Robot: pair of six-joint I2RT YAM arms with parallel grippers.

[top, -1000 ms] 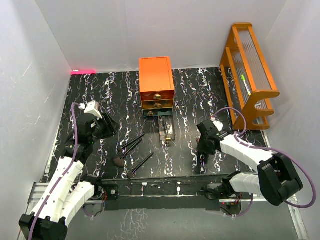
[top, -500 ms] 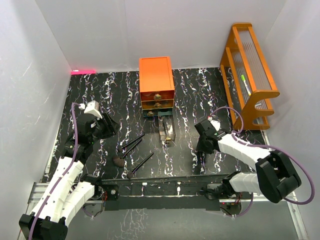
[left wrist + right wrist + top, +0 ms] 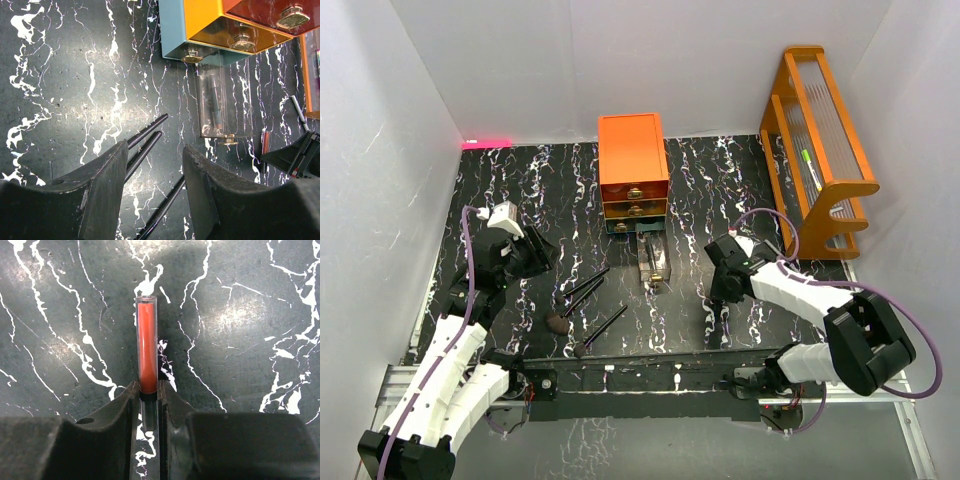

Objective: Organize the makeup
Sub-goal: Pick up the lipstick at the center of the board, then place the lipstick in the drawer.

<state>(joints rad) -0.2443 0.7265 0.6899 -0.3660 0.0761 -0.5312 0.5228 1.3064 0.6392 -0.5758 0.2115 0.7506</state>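
My right gripper lifts next, carries the tube over the clear drawer's empty side, to its left in the top view, and lowers to release.
A clear tube of red makeup is held up above the black marbled table. My right gripper is shut on its dark cap end, one finger against each side. In the top view the right gripper is low over the table, right of the pulled-out clear drawer. Three long black brushes lie left of centre, brown heads toward the near edge. My left gripper hangs open above the brush handles, holding nothing.
The orange drawer chest stands at the back centre, its bottom clear drawer open with a pen-like item inside. The orange wooden rack stands at the far right. White walls enclose the table.
My right gripper has slid a little left and its jaws have narrowed onto the red tube. The left arm and the brushes have not moved.
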